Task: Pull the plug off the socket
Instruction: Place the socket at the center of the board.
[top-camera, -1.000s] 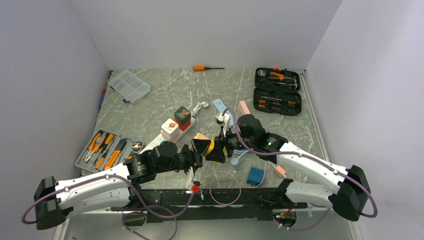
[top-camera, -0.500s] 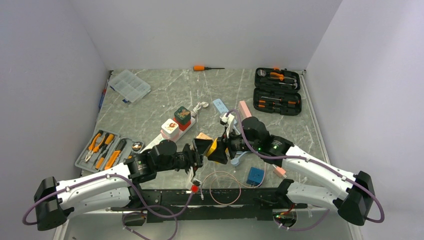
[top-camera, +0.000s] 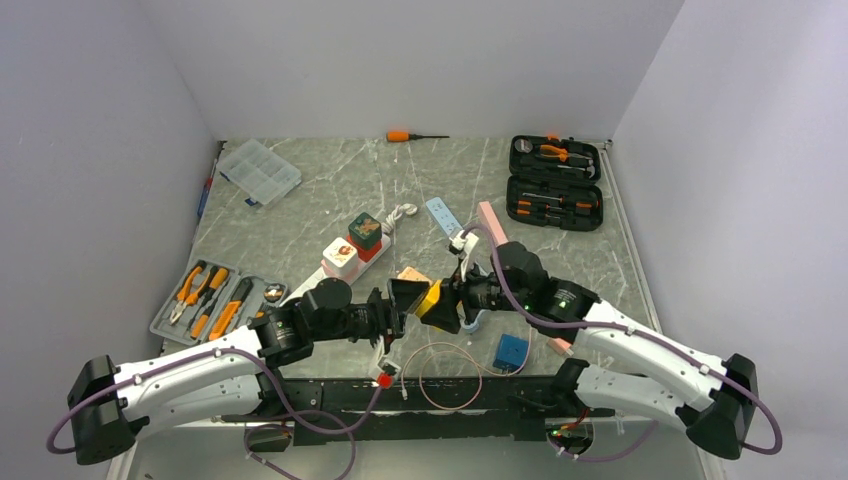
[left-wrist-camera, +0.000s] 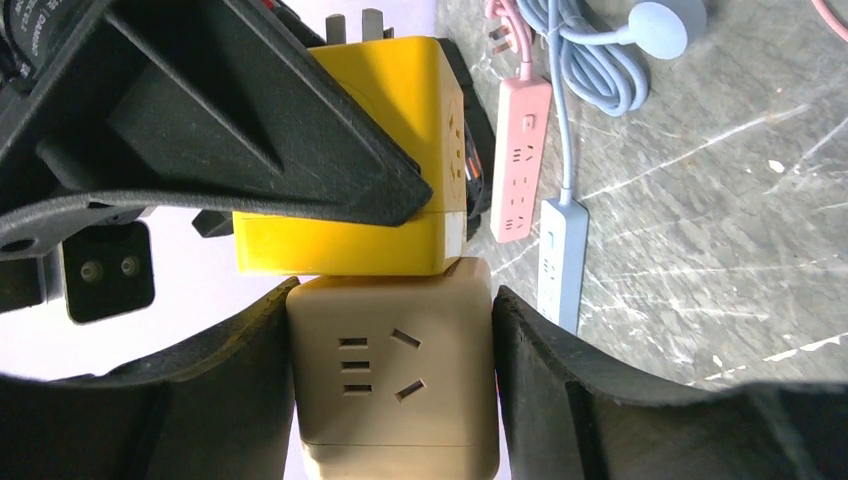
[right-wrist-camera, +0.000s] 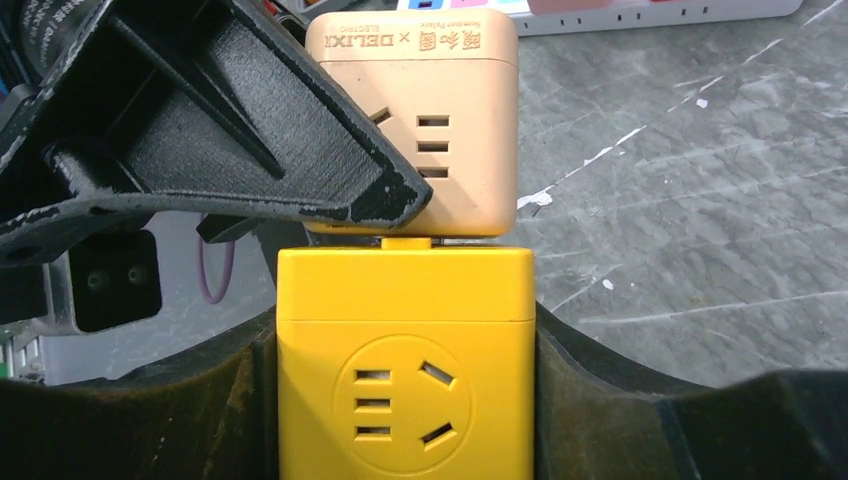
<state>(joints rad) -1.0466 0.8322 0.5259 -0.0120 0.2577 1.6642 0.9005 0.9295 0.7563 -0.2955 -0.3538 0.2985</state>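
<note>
The plug and socket have a gap between them, so the robot's right gripper needs to pull away next, tilt down and lower outward toward marble near the grey-blue strip (top-camera: 431, 243).
My left gripper (left-wrist-camera: 392, 390) is shut on a tan cube socket (left-wrist-camera: 392, 400), one finger on each side. My right gripper (right-wrist-camera: 405, 400) is shut on a yellow cube plug (right-wrist-camera: 405, 330). The two cubes meet face to face. In the right wrist view a thin gap with a short yellow stub (right-wrist-camera: 405, 241) shows between the yellow plug and the tan socket (right-wrist-camera: 440, 130). In the top view the yellow plug (top-camera: 431, 297) and tan socket (top-camera: 411, 275) hang above the table's near middle, between the left gripper (top-camera: 398, 300) and the right gripper (top-camera: 455, 305).
A pink power strip (left-wrist-camera: 520, 150) and a grey-blue strip (left-wrist-camera: 562, 260) lie below. A white strip with red and green cubes (top-camera: 352, 245), a blue cube (top-camera: 511, 351), a pink cable loop (top-camera: 450, 372), tool trays (top-camera: 205, 300), a black tool case (top-camera: 553, 182) surround the arms.
The right arm has drawn to the right and slightly nearer. The held cubes shifted a little right with it. The left arm barely moved.
</note>
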